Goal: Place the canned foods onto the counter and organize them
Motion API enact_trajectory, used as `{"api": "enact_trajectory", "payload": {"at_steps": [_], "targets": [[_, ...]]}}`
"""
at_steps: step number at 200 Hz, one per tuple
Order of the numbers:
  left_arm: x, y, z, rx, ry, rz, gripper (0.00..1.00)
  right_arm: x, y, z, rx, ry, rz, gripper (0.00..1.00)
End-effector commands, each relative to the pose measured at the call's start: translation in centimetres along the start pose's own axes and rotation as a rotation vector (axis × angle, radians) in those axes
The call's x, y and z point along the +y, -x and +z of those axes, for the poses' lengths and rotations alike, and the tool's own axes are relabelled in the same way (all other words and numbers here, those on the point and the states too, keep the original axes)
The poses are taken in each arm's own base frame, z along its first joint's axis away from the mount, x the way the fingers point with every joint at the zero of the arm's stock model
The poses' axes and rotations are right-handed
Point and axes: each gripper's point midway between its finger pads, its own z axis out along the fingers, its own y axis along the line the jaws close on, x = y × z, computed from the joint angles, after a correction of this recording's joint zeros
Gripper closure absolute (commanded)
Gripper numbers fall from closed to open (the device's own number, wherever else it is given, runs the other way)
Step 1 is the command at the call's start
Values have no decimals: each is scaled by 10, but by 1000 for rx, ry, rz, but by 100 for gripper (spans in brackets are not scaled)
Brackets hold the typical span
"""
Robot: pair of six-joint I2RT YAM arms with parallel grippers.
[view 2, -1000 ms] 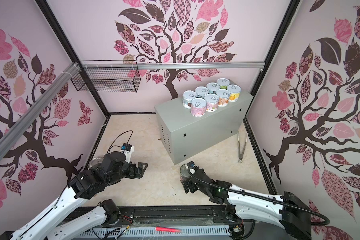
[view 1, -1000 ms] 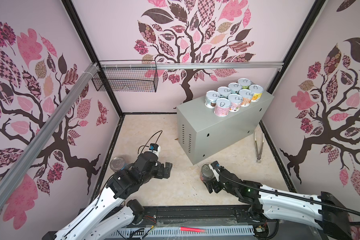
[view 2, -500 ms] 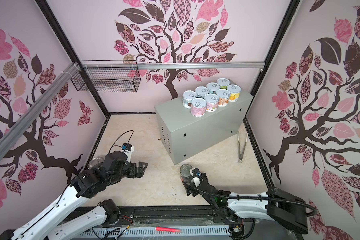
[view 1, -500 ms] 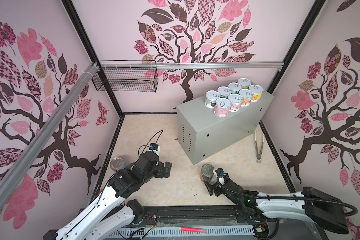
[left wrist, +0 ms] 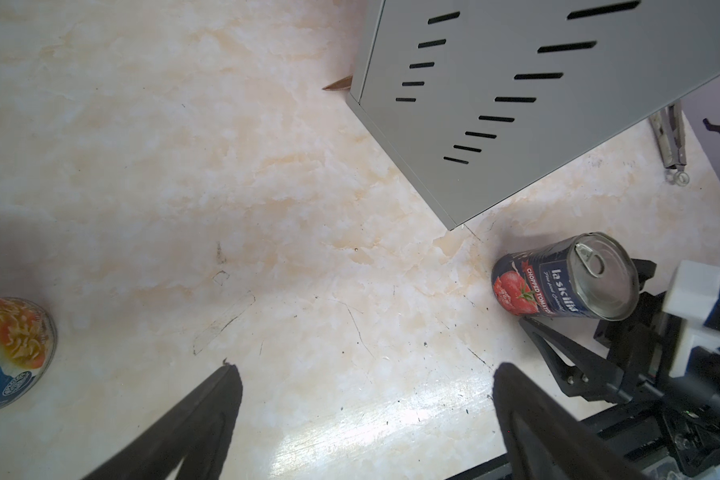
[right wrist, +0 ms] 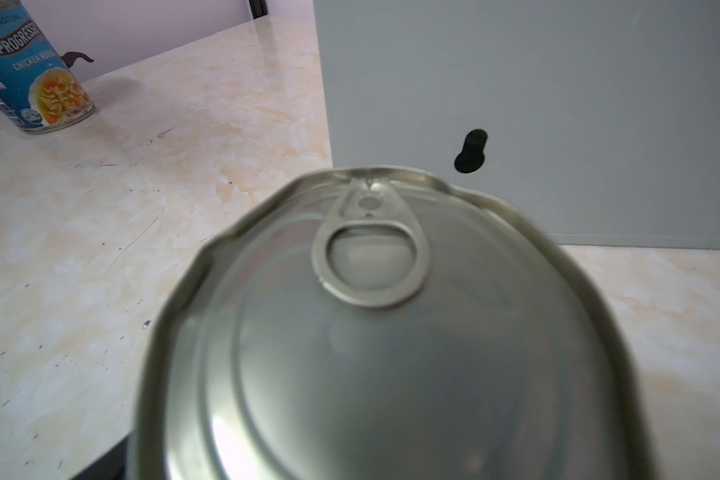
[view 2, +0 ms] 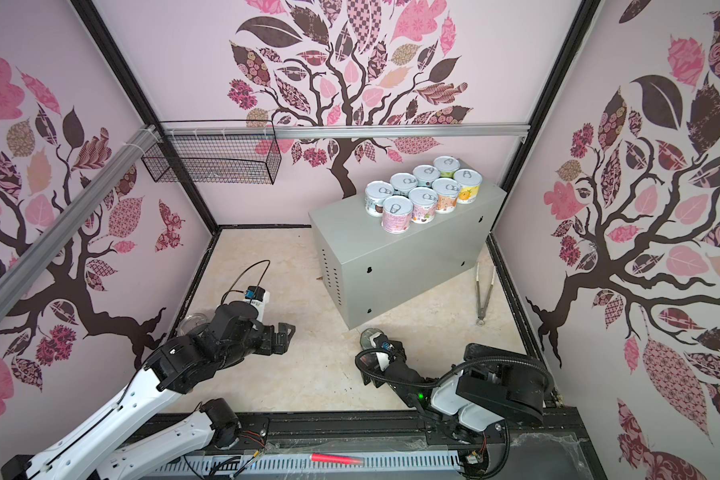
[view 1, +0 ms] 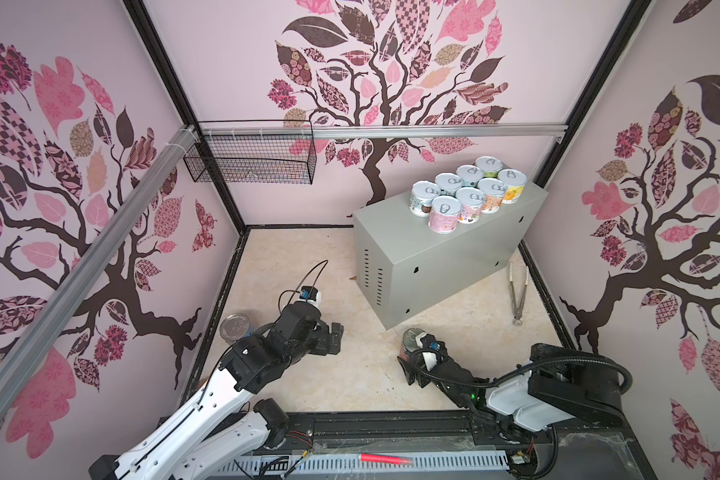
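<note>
The robot will next ease its right gripper farther outward around the dark-labelled can (view 1: 410,338) (right wrist: 388,352) and close on it, because the gripper's open fingers are already on either side of it.
Several short pastel cans (view 1: 468,195) stand in two rows on the grey counter (view 1: 454,257), toward its far right end. A dark-labelled tomato can (view 1: 410,338) stands on the floor by the counter's near corner (left wrist: 454,220). My right gripper (view 1: 412,352) is open with its fingers (left wrist: 558,349) on either side of this can (left wrist: 558,278). The can's lid (right wrist: 391,332) fills the right wrist view and hides the jaws. A blue soup can (view 1: 235,327) stands by the left wall. My left gripper (view 1: 335,338) hovers open over bare floor, right of the blue can (left wrist: 13,353).
Metal tongs (view 1: 518,291) lie on the floor between the counter and the right wall. A black wire basket (view 1: 250,160) hangs on the back rail at the left. A red pen (view 1: 385,459) lies on the front rail. The marble floor (view 1: 300,257) stretches left of the counter.
My right arm's elbow has swung up and to the left while its gripper stayed at the dark can. The left arm and all cans have not moved.
</note>
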Motion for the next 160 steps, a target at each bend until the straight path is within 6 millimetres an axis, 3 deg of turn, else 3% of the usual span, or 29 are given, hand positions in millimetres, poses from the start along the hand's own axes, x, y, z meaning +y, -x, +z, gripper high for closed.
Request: {"api": "enact_trajectory", "payload": {"at_steps": [1,72,160], "targets": [[4,-5,9,28,17,-2,2,1,26,7,-110,-18,40,0],[6,-8,18,57,40,-2,2,-10,23,28,-121,-62,70,2],[10,-10,26,77,74,1,2,-15,27,22,-118,-82,56,25]]}}
